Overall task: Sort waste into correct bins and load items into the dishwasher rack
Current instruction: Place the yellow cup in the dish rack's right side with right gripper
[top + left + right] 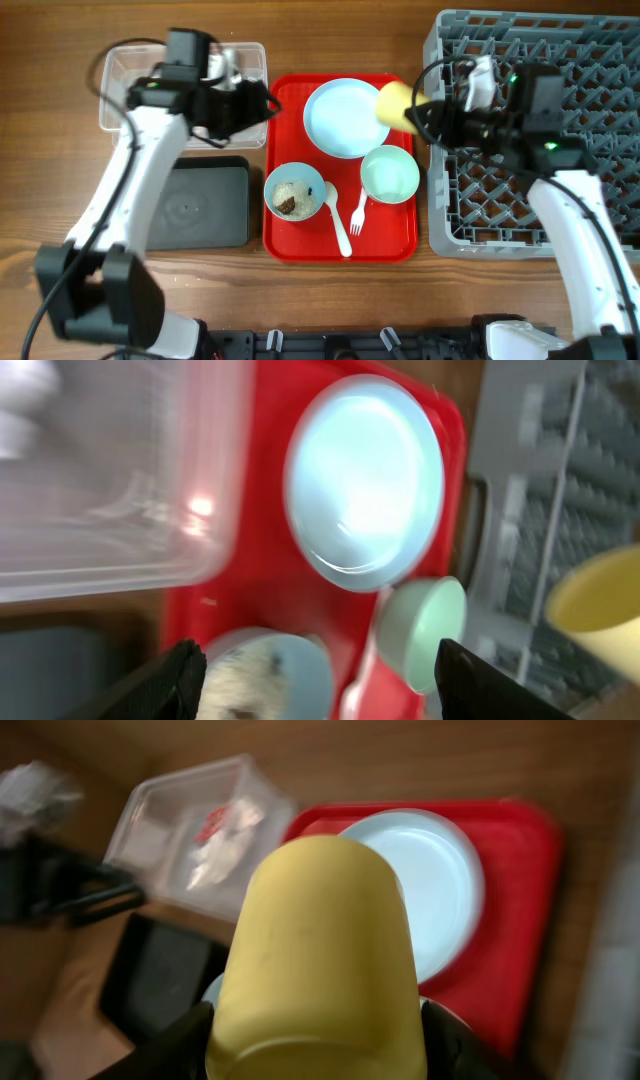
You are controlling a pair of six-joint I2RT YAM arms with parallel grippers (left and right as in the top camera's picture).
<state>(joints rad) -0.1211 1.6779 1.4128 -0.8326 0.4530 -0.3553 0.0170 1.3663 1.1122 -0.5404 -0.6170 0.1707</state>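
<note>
The rack's empty near corner (621, 203) is below the right gripper and to its right in the overhead view, so the robot will carry the cup (394, 102) across, lower it and release it.
My right gripper (418, 108) is shut on the yellow cup (394, 102) (320, 950) and holds it above the right edge of the red tray, beside the grey dishwasher rack (560, 215). My left gripper (258, 103) (330, 685) is open and empty between the clear tub (120, 100) and the tray. On the tray are the light blue plate (345, 118) (365, 480), the mint green bowl (390, 173) (425, 630), the light blue bowl (294, 190) holding rice grains and brown scraps, and the white spoon (340, 228) and fork (357, 213). The clear tub (190, 830) holds a red wrapper and white tissue.
The black tray (200, 205) lies in front of the clear tub, left of the red tray (385, 245). The rack fills the right side of the table. Bare wood runs along the front edge.
</note>
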